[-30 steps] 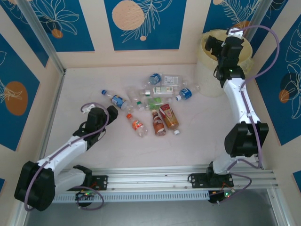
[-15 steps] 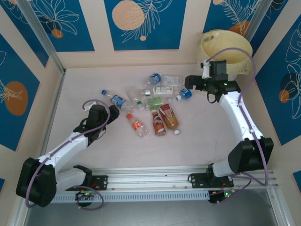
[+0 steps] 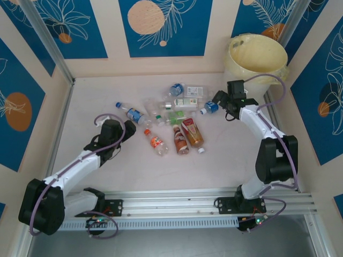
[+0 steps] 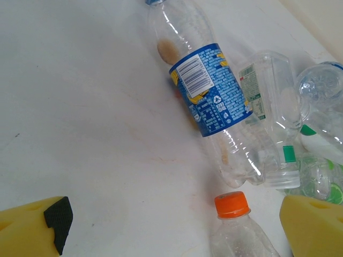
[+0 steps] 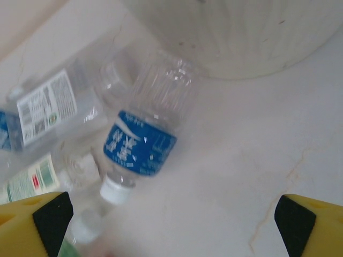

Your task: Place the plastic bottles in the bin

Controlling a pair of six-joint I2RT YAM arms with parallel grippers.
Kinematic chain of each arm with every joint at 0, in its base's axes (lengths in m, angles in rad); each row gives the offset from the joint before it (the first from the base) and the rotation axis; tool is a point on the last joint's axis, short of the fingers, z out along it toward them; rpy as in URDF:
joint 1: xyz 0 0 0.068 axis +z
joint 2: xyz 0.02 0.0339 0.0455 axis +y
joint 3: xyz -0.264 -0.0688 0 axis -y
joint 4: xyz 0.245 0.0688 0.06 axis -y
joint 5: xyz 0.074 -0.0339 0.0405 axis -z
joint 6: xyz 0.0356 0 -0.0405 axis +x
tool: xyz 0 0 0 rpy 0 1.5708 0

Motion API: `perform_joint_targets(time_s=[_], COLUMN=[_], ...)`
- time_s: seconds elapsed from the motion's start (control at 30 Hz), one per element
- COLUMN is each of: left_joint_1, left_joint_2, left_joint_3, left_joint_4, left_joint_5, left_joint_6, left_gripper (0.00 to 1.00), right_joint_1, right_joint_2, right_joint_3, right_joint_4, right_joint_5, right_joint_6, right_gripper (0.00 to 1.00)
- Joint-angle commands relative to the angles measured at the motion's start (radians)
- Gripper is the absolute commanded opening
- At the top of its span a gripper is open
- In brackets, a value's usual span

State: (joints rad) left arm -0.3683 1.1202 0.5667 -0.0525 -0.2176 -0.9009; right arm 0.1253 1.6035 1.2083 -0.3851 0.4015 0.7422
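Note:
My right gripper will next go down toward the pile and over the clear bottle's blue-labelled body (image 3: 210, 107) (image 5: 141, 140) below it, so its open fingers are on both sides of the bottle.
Several plastic bottles (image 3: 177, 115) lie in a loose pile mid-table. My left gripper (image 3: 127, 128) is open just left of the pile, nothing between its yellow fingers (image 4: 313, 225). Ahead of it lie a clear bottle with a blue label (image 4: 209, 91) and one with an orange cap (image 4: 232, 205). My right gripper (image 3: 218, 99) is open and low over the table at the pile's right edge. In front of it lies a white-capped bottle with a blue label (image 5: 140, 143). The cream-yellow bin (image 3: 256, 56) stands at the back right, and its wall (image 5: 230, 32) is close behind that bottle.
Blue and cream patterned walls (image 3: 161, 27) enclose the table on three sides. A metal rail (image 3: 177, 201) runs along the near edge by the arm bases. Bare tabletop (image 3: 225, 155) stretches in front of the pile and to its right.
My right arm has swung away from over the bin and come down to the table beside the blue-labelled bottle. My left gripper has edged slightly toward the pile.

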Motion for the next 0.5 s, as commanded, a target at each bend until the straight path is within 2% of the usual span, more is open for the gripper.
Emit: perform_joint_targets(time_s=[0.0, 0.17, 0.3, 0.47], left_joint_1=[0.018, 0.020, 0.022, 0.024], left_joint_2=[-0.030, -0.078, -0.109, -0.125], left_joint_3=[-0.025, -0.057, -0.076, -0.084], left_joint_4=[-0.003, 0.006, 0.008, -0.001], left_joint_5=[-0.012, -0.037, -0.058, -0.069], left_joint_6=[-0.020, -0.034, -0.038, -0.037], left_gripper=[1.00, 1.00, 1.00, 1.00], right_joint_1=[0.011, 0.041, 0.090, 0.090], right_joint_2=[0.077, 0.207, 0.276, 0.359], right_joint_3=[0.027, 0.105, 0.136, 0.177], right_joint_4=[0.076, 0.102, 0.138, 0.114], right_joint_5=[0.043, 0.019, 0.105, 0.180], right_joint_6=[0.152, 0.218, 0.253, 0.333], right_gripper=[0.99, 1.00, 0.99, 0.97])
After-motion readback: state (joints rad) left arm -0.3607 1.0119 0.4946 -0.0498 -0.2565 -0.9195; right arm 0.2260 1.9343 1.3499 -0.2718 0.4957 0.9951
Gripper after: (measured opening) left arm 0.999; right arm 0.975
